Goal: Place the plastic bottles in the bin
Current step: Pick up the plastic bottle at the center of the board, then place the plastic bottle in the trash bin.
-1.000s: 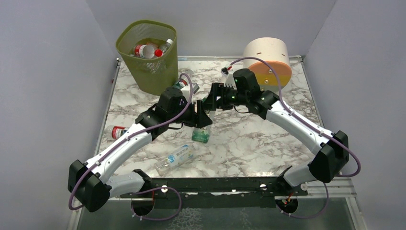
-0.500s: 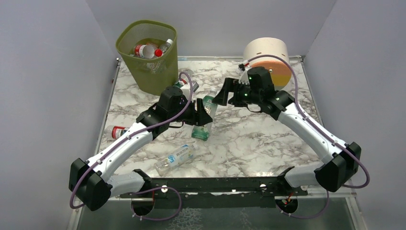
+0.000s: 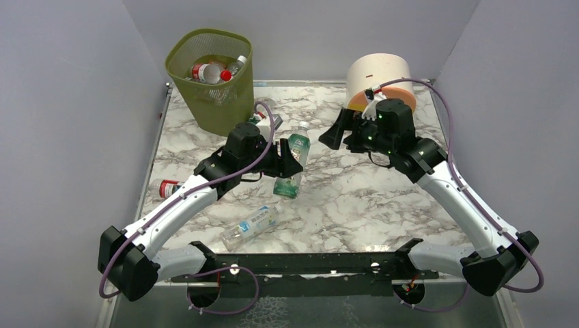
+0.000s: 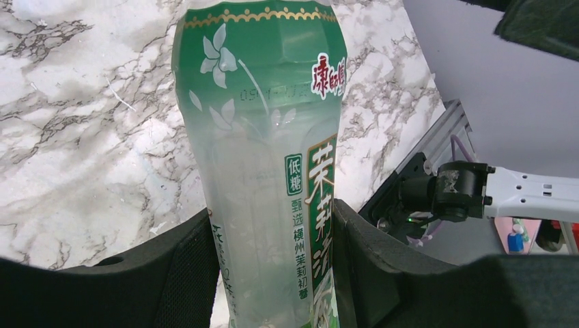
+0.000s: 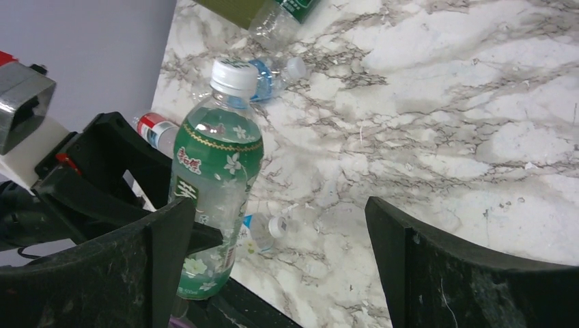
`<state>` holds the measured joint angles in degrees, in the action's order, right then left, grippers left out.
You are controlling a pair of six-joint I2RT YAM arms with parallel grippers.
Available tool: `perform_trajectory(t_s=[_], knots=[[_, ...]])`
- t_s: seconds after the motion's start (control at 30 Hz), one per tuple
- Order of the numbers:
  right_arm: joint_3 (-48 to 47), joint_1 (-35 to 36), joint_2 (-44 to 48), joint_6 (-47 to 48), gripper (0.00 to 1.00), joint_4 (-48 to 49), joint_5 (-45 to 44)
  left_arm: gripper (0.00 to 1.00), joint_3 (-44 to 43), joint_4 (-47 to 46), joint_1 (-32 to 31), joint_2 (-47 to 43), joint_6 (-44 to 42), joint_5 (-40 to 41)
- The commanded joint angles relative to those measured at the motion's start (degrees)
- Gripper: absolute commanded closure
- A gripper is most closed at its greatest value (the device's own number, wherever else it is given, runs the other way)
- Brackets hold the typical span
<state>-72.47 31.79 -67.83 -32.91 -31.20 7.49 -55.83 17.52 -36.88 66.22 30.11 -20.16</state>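
Note:
The robot should next lift its left gripper outward over the bin's opening, lower the bottom of the bottle inside and let the bottle go, because the bin's rim is high above the tabletop.
My left gripper is shut on a green-labelled plastic bottle with a white cap and holds it upright at mid-table. The same bottle fills the left wrist view, squeezed between both pads of that gripper. My right gripper is open and empty, to the right of the bottle and apart from it. In the right wrist view that gripper faces the held bottle. The olive mesh bin stands at the back left with several bottles inside.
A blue-labelled bottle lies near the front. A red-labelled bottle lies at the left edge. More bottles lie by the bin's base. A cream cylinder with an orange band stands at the back right.
My right gripper has let go of the green bottle's top and pulled back to the right, open. My left gripper has kept its hold and held the bottle almost still.

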Motion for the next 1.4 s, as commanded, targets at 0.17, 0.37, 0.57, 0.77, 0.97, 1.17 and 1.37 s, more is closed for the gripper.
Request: perform_trajectory(t_s=[0.17,0.37,0.57,0.77,0.97,1.17,1.37], knots=[[5.3,-0.8,0.7,0.5,0.02,-1.3,-2.4,0.46,-6.6,-2.6,2.1,4.6,-3.2,1.5],[7.4,-1.1,-0.1,-0.1,0.02,0.5,-0.5,0.46,-15.5,-2.3,7.6,10.6,-4.7,-2.9],[10.3,-1.1,-0.4,-0.8,0.02,2.5,2.1,0.46,-28.7,-1.0,14.9,16.2,-5.3,-7.6],[12.6,-1.1,-0.3,-1.2,0.02,4.2,4.2,0.46,-45.8,0.5,22.0,24.1,-5.4,-12.1],[13.4,-1.2,0.0,-1.2,0.02,5.0,5.1,0.46,-60.4,0.0,29.5,32.4,-3.4,-15.2],[13.8,-1.2,0.5,-1.2,0.02,5.4,6.3,0.46,-68.0,-3.9,38.9,38.1,-0.1,-16.3],[14.6,-1.2,1.0,-1.3,0.02,5.7,7.6,0.46,-68.5,-10.3,47.5,42.1,3.9,-17.1]])
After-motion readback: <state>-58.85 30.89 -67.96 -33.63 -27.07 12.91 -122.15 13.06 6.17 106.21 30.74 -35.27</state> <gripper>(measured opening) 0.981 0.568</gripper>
